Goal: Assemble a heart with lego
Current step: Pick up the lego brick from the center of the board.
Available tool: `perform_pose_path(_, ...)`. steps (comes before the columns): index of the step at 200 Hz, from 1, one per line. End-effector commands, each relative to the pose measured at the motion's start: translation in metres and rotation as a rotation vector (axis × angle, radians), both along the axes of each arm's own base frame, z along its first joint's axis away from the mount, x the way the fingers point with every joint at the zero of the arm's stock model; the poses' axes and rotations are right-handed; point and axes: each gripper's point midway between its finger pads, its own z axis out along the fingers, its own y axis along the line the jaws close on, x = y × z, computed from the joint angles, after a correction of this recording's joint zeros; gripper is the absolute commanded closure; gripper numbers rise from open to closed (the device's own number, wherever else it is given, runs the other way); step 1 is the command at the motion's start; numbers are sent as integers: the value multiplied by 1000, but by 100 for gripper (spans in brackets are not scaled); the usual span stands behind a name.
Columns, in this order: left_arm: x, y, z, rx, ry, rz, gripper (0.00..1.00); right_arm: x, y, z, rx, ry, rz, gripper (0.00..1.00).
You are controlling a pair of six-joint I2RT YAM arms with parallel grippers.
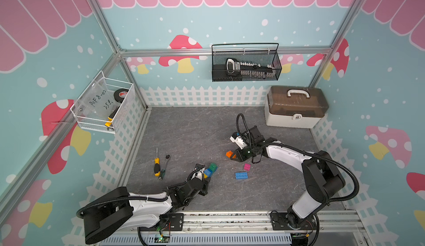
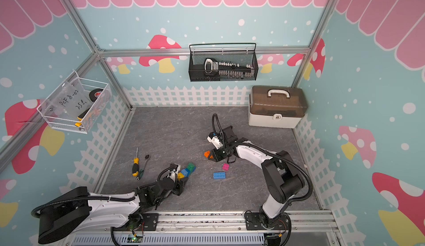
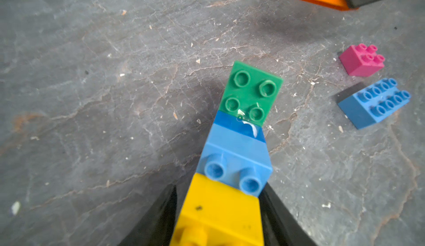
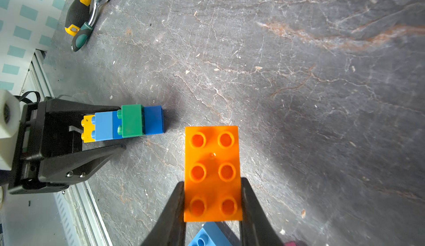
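I should move my right gripper away from the partial heart point(image 2: 187, 170) and down, outward of the pink brick, and let go of the orange brick, because the mat is bare there.
The partial heart point(image 1: 209, 170) point(image 2: 187, 170) is a row of joined yellow, light blue, dark blue and green lego point(image 3: 239, 146) point(image 4: 124, 124), lying on the grey mat. My left gripper point(image 1: 203, 175) point(image 3: 219, 188) point(image 4: 122, 126) is closing on its yellow end, a black finger on each side. My right gripper point(image 1: 232, 155) point(image 2: 210, 155) point(image 4: 212, 201) is shut on an orange brick point(image 1: 229, 154) point(image 4: 212, 171), held studs up to the right of the heart. A pink brick point(image 1: 247, 166) point(image 3: 361, 60) and a long blue brick point(image 1: 241, 175) point(image 3: 372, 103) lie loose between the arms.
A yellow-handled screwdriver point(image 1: 156, 163) and a ratchet point(image 1: 165, 165) lie left of the heart. A lidded toolbox point(image 1: 295, 106) stands at the back right corner. A black wire basket point(image 1: 246, 63) and a white one point(image 1: 103, 105) hang on the walls.
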Motion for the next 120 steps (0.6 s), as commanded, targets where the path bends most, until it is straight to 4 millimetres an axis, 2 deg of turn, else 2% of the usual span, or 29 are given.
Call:
perform_pose_path(1,2,-1,6,-25,-13,16,58,2,-3,17,23,-40,12,73)
perform_pose_path(17,1,-5,9,-18,-5,-1,68,3,-8,19,23,-43,3,73)
perform_pose_path(32,1,-14,22,-17,-2,-38,77,5,-16,19,-3,-48,-5,73)
perform_pose_path(63,5,-37,75,68,-9,-149,90,9,-47,9,-148,-78,-55,73)
perform_pose_path(86,5,-60,99,167,52,-299,91,13,-74,0,-226,-77,-118,73)
perform_pose_path(104,9,-78,100,269,120,-407,90,17,-96,-8,-278,-67,-176,73)
perform_pose_path(120,18,-85,90,408,180,-475,90,20,-115,-16,-315,-49,-229,73)
